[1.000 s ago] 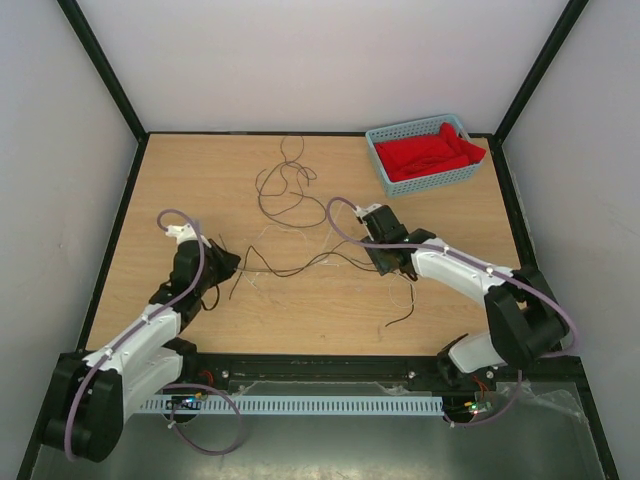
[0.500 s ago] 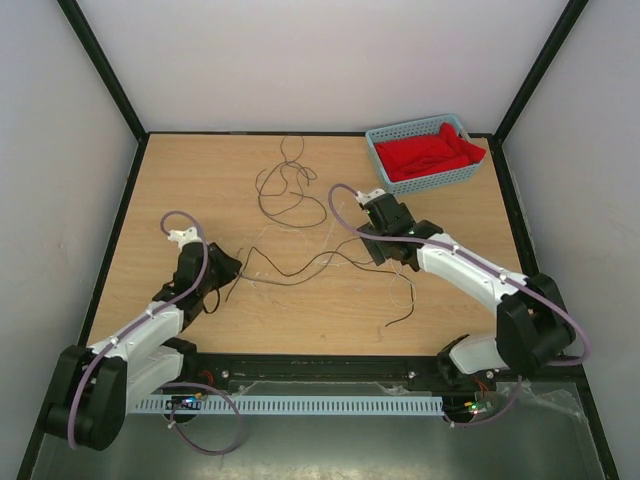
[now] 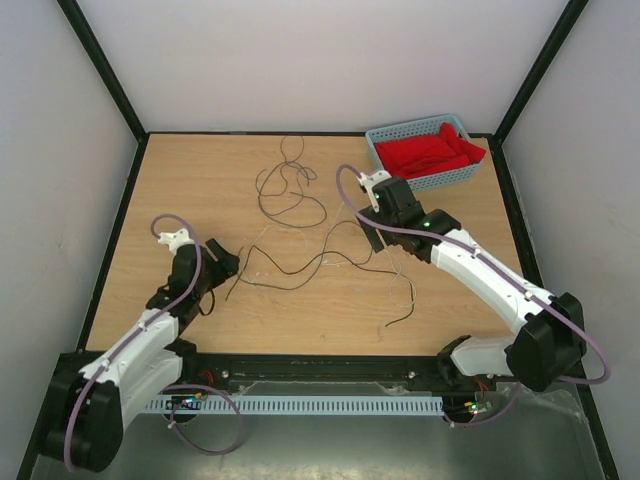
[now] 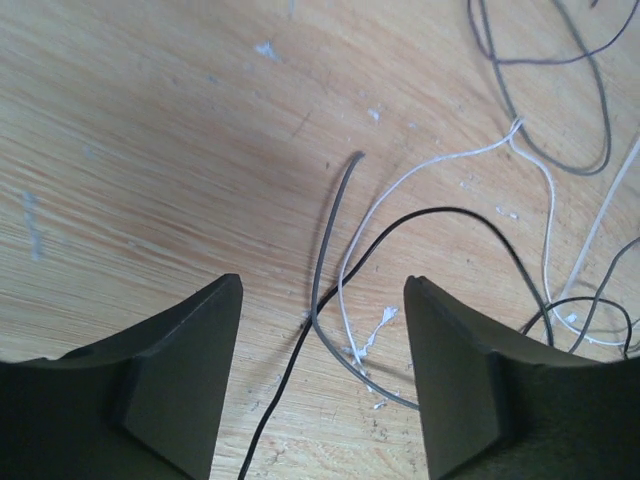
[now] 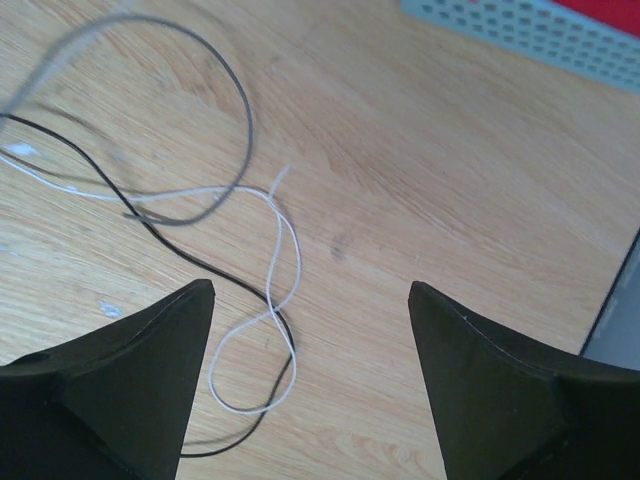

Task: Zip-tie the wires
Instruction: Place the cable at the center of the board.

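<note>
My right gripper goes outward and to the left in the top view next, then down onto the far tangle's crossing wires, because several loops of wire bunch there.
Several thin dark wires (image 3: 285,185) lie looped and tangled on the wooden table, with one long strand (image 3: 300,270) running between the two arms. My left gripper (image 3: 222,262) hovers open over that strand's left end. In the left wrist view a black wire (image 4: 440,210), a grey one (image 4: 325,260) and a white strand (image 4: 420,175) pass between the spread fingers (image 4: 180,380) untouched. My right gripper (image 3: 375,225) is open and raised above the strand's right end, with a white loop (image 5: 290,250) and a black wire (image 5: 230,275) below it. No zip tie shows in any view.
A light-blue basket (image 3: 385,170) holding a red cloth (image 3: 430,152) stands at the back right, close behind the right gripper; its wall shows in the right wrist view as the basket (image 5: 520,30). Another loose wire end (image 3: 405,300) curls near the front rail.
Both grippers have opened. The left one let go of the strand's end, which now lies on the table. The right gripper rose and drew back toward the basket.
</note>
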`<state>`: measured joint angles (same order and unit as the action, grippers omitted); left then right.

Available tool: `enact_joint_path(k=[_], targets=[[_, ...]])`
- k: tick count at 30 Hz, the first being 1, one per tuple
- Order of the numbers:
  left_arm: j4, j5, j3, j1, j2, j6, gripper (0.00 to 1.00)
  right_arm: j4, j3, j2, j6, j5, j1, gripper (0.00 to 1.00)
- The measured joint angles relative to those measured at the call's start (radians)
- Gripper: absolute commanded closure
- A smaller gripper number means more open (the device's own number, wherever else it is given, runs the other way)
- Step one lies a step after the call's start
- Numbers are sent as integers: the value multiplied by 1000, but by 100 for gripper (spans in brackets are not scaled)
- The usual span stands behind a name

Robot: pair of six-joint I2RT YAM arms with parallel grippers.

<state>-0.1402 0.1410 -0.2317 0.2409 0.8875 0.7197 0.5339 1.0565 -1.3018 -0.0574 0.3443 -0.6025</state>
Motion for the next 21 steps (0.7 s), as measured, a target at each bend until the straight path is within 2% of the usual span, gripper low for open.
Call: enact_joint_path(k=[7,10,12,16,21], targets=[[134,73,-71,-16,-215,-81,17,-44,87,-47,5,-108,0,10],[167,80,-108,-22,-312,-106,6,-122,101,-119,25,-157,0,8],[180,77,-132,-24,-361,-119,2,-183,116,-183,44,-191,0,7],[203,23,-204,-35,-405,-183,1,-294,216,-351,97,-248,0,4],[224,-107,-317,-46,-417,-296,1,-389,440,-597,175,-306,0,3]])
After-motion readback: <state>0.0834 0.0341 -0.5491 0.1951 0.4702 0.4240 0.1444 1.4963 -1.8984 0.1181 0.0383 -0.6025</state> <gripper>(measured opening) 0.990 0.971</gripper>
